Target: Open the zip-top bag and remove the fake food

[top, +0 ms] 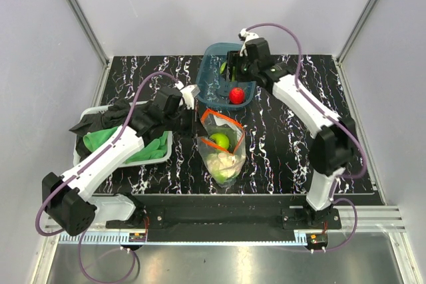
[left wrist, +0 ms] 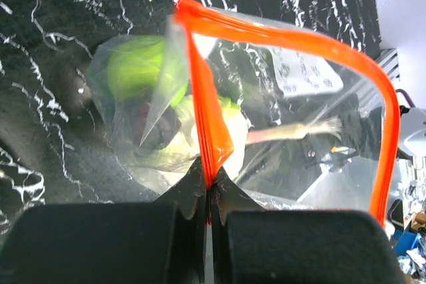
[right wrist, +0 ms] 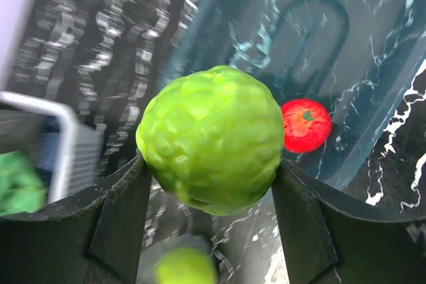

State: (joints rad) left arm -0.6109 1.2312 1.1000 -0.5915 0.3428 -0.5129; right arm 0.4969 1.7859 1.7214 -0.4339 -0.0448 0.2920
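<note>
My right gripper moves down toward the teal tub's bottom beside the red berry-like piece (top: 236, 95) next and releases the green piece, as the tub's bottom lies below.
The zip-top bag (top: 223, 144) lies mid-table, its orange-red zip strip (top: 229, 119) open in a loop. My left gripper (top: 198, 124) is shut on the strip's near end (left wrist: 206, 118), fingertips pinched together (left wrist: 209, 181). Inside the bag are a green apple (top: 219, 140) (left wrist: 136, 64) and a white-and-green cauliflower (top: 225, 164). My right gripper (top: 233, 70) (right wrist: 210, 171) is shut on the green ridged round piece (right wrist: 212, 138), holding it over the teal tub (top: 212, 54). A red berry-like piece (top: 236, 95) (right wrist: 305, 125) lies in the tub (right wrist: 319, 24).
A white tray (top: 166, 154) with a green cloth (top: 106, 139) and dark cloth stands at the left, under my left arm. Grey walls close in the table on three sides. The tray's corner (right wrist: 73, 144) shows in the right wrist view.
</note>
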